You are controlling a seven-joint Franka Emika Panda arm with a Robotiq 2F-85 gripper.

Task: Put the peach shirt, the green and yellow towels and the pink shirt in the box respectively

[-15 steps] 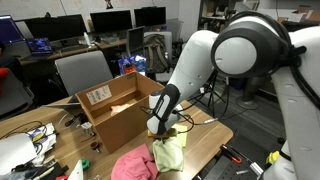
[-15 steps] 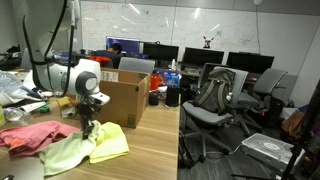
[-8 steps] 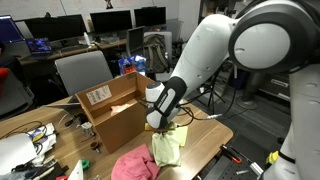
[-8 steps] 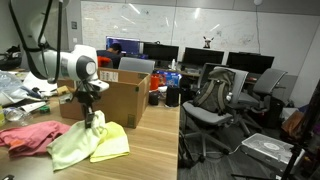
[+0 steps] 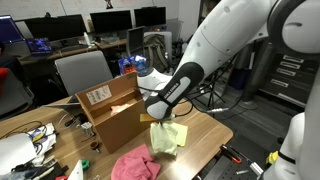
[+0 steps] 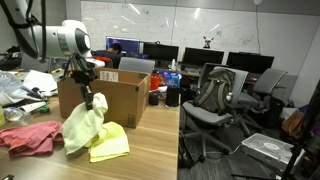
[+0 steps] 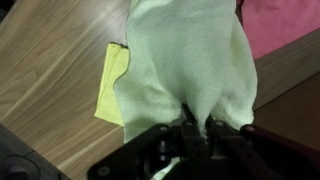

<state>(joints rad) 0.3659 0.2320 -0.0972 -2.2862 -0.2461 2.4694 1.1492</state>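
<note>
The pale green towel hangs below the box's rim, so next I need to raise my gripper past the box's near side and over the box's open top point(image 5: 120, 101) to release it.
My gripper point(image 7: 195, 128) is shut on the top of the pale green towel point(image 7: 185, 65), whose lower end still rests on the table in both exterior views point(image 5: 167, 137) point(image 6: 83, 128). The bright yellow towel point(image 6: 112, 145) lies flat on the wooden table below it point(image 7: 112, 85). To one side of it the pink shirt point(image 6: 30, 137) lies crumpled point(image 5: 135, 165). The brown cardboard box point(image 5: 115, 110) with a white label stands open just behind the gripper point(image 6: 88, 98). The peach shirt is inside the box.
The table's edge point(image 6: 150, 150) runs close beside the yellow towel. Papers and cables clutter the table's far end point(image 6: 25, 90). Office chairs point(image 6: 215, 100) and a grey chair point(image 5: 80, 70) stand around, with desks and monitors behind.
My gripper has risen with the green towel, lifting its top part while its lower end still trails on the yellow towel and the table in front of the box.
</note>
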